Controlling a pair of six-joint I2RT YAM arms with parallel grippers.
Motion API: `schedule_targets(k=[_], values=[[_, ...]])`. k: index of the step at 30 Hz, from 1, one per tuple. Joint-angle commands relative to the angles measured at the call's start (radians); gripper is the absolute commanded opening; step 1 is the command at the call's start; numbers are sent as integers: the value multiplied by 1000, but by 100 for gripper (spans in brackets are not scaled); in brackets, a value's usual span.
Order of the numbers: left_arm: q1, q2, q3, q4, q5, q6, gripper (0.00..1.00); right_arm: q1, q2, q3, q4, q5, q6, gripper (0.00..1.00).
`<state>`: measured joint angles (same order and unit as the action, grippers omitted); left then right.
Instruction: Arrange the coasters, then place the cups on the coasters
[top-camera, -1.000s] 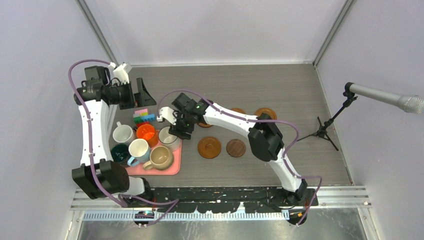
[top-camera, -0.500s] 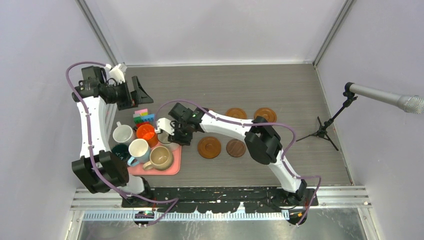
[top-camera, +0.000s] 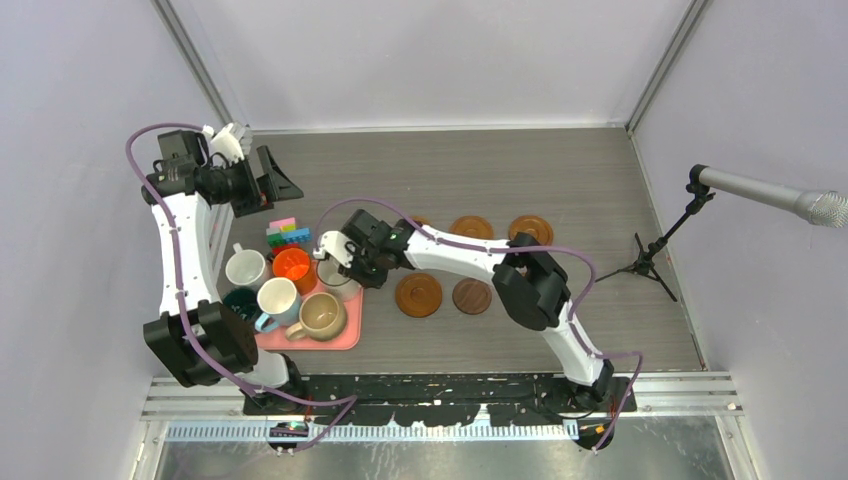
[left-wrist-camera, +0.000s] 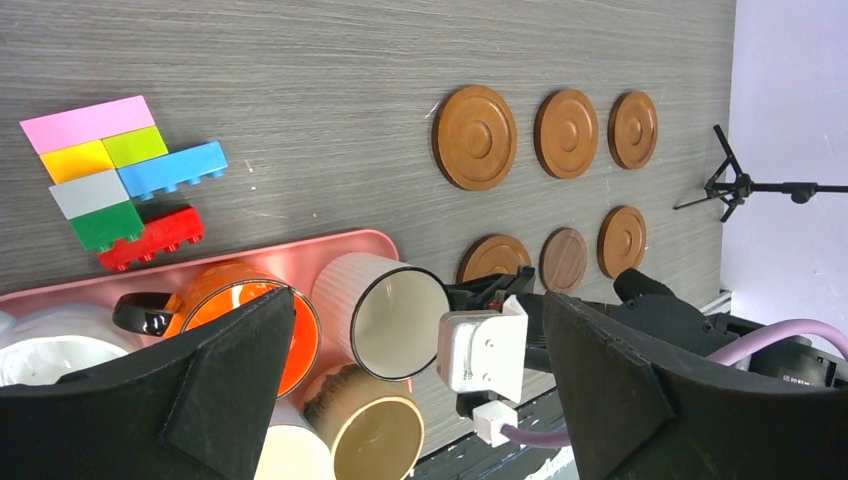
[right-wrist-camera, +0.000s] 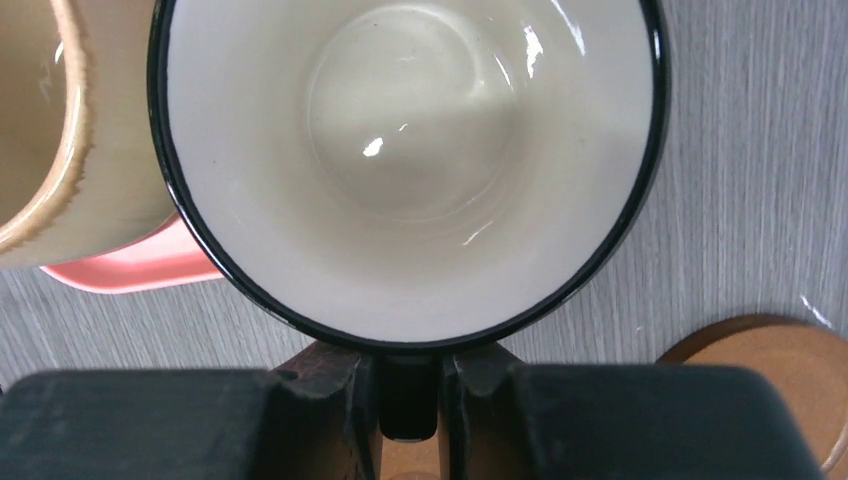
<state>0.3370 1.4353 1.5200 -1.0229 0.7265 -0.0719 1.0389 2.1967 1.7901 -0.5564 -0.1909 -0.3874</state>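
Observation:
I will next lift the cup in my right gripper off the tray (top-camera: 345, 335), move it outward, lower it onto the far-row coaster nearest the tray (top-camera: 420, 219) and let go of it, because that coaster is empty.
My right gripper (right-wrist-camera: 408, 400) is shut on the dark handle of a white ribbed cup (right-wrist-camera: 400, 150) with a black rim, which stands at the right edge of the pink tray (top-camera: 345, 335). Five other cups stand on that tray: white (top-camera: 245, 267), orange (top-camera: 293, 265), dark green (top-camera: 240, 303), light blue (top-camera: 278, 297) and tan (top-camera: 322, 315). The coasters lie to the right in two rows of three (left-wrist-camera: 475, 137) (left-wrist-camera: 566, 133) (left-wrist-camera: 633, 129) (left-wrist-camera: 494, 260) (left-wrist-camera: 564, 260) (left-wrist-camera: 622, 240). My left gripper (top-camera: 272, 180) hangs open high over the far left, holding nothing.
Colourful toy blocks (top-camera: 288, 233) lie just behind the tray. A microphone on a small black tripod (top-camera: 650, 262) stands at the right side. My right arm stretches across the coaster rows, hiding part of them from above.
My right gripper has closed onto the white ribbed cup's handle after coming down beside it. The left arm has drifted slightly left and back, still open.

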Motion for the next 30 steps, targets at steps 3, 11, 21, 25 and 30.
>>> schedule_targets(k=[3, 11, 21, 25, 30], values=[[10, -20, 22, 43, 0, -24, 96, 1, -175, -50, 162, 142, 166, 1], [10, -33, 16, 52, -16, -36, 96, -86, -290, -133, 257, 355, 364, 0], [9, -46, -29, 87, -12, -71, 95, -253, -400, -351, 354, 388, 478, 0], [8, -43, -40, 105, -12, -88, 97, -262, -407, -392, 382, 394, 476, 0], [10, -42, -49, 109, -15, -91, 99, -261, -390, -405, 404, 391, 481, 0]])
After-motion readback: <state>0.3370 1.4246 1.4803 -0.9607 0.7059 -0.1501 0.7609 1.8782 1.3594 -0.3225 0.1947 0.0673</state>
